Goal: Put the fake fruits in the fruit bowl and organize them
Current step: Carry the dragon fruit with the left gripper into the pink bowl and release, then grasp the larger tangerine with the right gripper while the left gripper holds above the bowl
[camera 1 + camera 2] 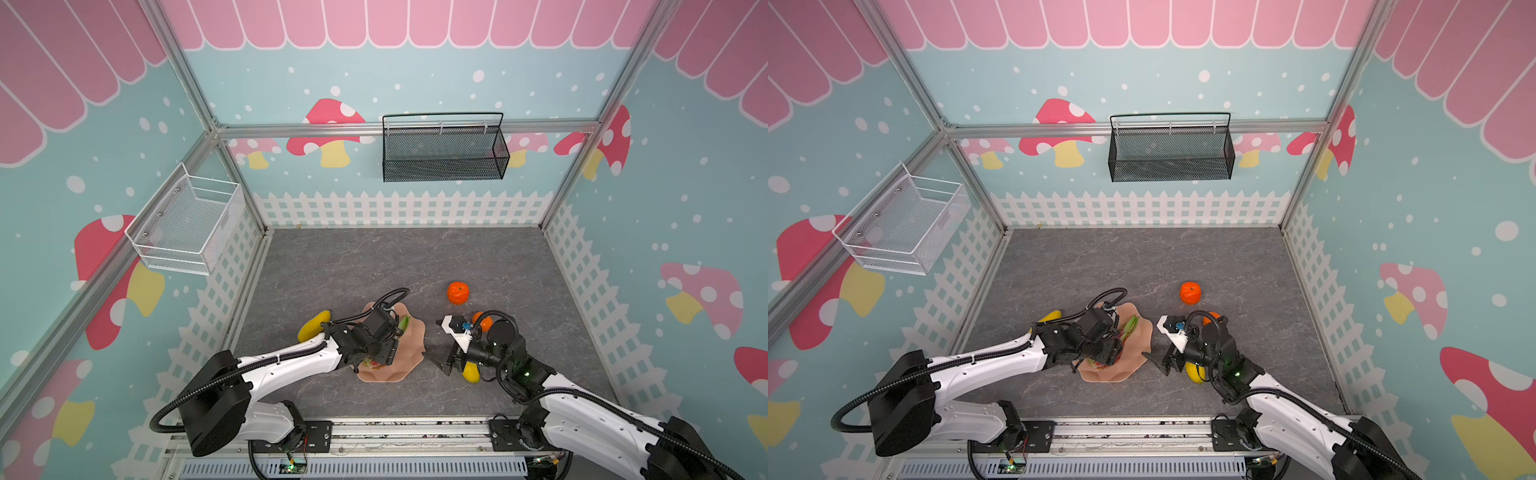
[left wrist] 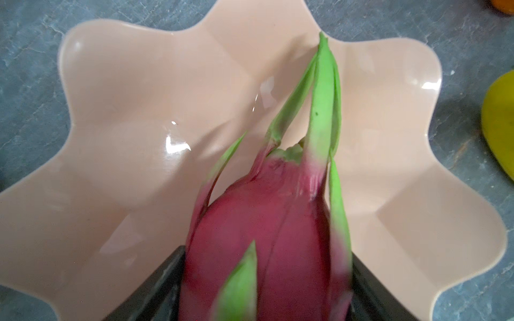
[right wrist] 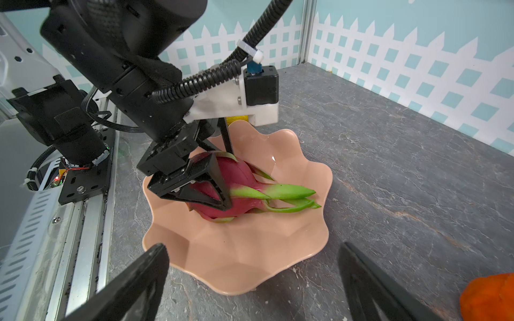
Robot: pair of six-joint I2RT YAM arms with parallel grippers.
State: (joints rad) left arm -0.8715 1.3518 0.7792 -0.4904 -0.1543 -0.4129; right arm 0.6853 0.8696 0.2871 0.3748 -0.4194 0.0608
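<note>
Next, my right gripper needs to swing outward, turning from the bowl (image 1: pixel 411 345), and lower to close around the far orange, as that orange lies outward of and below the fingertips.
The peach-pink fruit bowl (image 1: pixel 411 345) (image 1: pixel 1138 336) (image 3: pixel 250 250) sits on the grey floor near the front. The magenta dragon fruit (image 2: pixel 264 222) (image 3: pixel 239 172) lies low in it, green tips (image 1: pixel 404 323) pointing away from the arm. My left gripper (image 3: pixel 229 178) (image 1: pixel 384 353) has a finger on each side of the fruit. My right gripper (image 3: pixel 253 247) (image 1: pixel 440 365) hovers open and empty beside the bowl's rim. One orange (image 1: pixel 457 292) lies behind. Another orange (image 1: pixel 484 322) (image 3: pixel 489 297) is half hidden by the right arm. One yellow fruit (image 1: pixel 313 326) lies left of the bowl, another (image 1: pixel 471 372) under the right wrist.
A white wire basket (image 1: pixel 187 224) hangs on the left wall and a black mesh basket (image 1: pixel 444 149) on the back wall. A metal rail (image 1: pixel 374 428) runs along the front edge. White picket-fence walls enclose the floor.
</note>
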